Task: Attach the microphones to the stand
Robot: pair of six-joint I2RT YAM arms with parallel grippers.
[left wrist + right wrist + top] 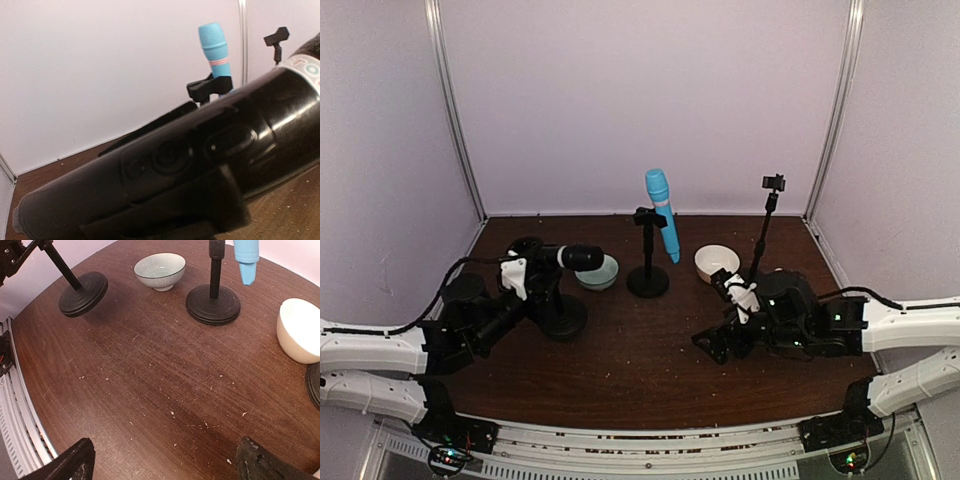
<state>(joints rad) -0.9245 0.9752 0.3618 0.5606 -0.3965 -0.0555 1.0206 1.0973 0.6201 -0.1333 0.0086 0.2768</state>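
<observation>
The stand goes outward in my left gripper to the tabletop (569, 286) beside the teal bowl next and gets set flat there, because the stand's base tilts.
A light blue microphone (661, 213) sits clipped in the centre stand (648, 280), head up; it also shows in the left wrist view (215, 50). My left gripper (523, 276) is shut on the left stand's pole, with a black microphone (572, 258) clipped on top, nearly level above the stand's round base (562, 320); the microphone fills the left wrist view (200, 145). A tall thin stand (766, 225) with an empty clip (774, 183) rises at the right. My right gripper (167, 465) is open and empty, low over the table. The cream-beige microphone is out of view.
A pale teal bowl (599, 272) sits between the left and centre stands, and a white bowl (717, 262) sits by the tall stand. Both show in the right wrist view: the teal bowl (160, 271) and the white bowl (300, 330). Crumbs dot the brown table (150, 380).
</observation>
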